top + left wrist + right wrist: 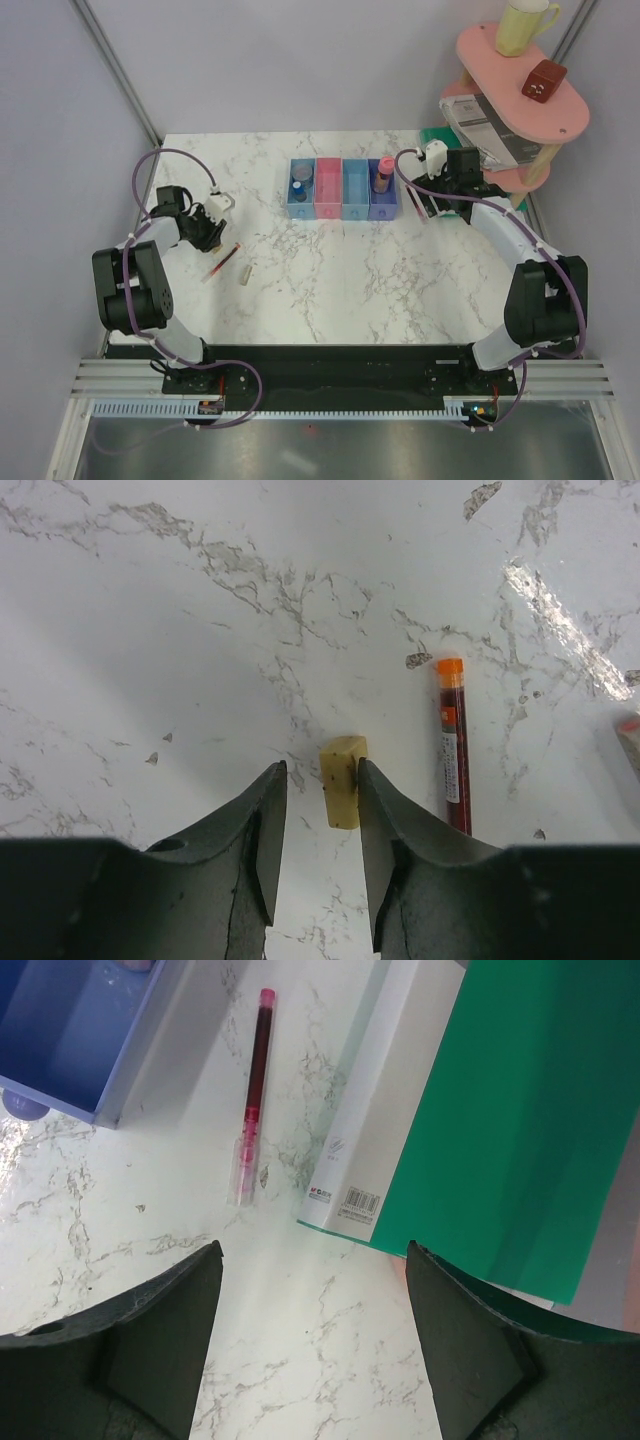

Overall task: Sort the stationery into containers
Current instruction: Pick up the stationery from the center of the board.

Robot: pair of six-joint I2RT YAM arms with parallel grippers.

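Observation:
My right gripper shifts to the left in the wrist view and down onto the pen's clear end [421,215] [245,1155] next, since the dark red pen lies that way.
My left gripper [321,764] hangs over the marble table with its jaws partly apart. A short yellowish stick [342,780] lies between the fingertips, against the right finger [385,810] and clear of the left one. A red pen [452,745] with an orange cap lies just to its right. From above, the stick [246,272] and the red pen [222,262] lie beside the left gripper [212,235]. The containers [343,188] stand in a row at the back. My right gripper [313,1248] is open and holds nothing, a dark red pen [252,1110] ahead of it.
A brown tube with a pink cap [384,172] stands in the purple-blue bin [70,1030]. A green binder [520,1110] lies right of the right gripper. A pink shelf [520,100] at back right carries a yellow mug [524,25] and a folded newspaper [490,125].

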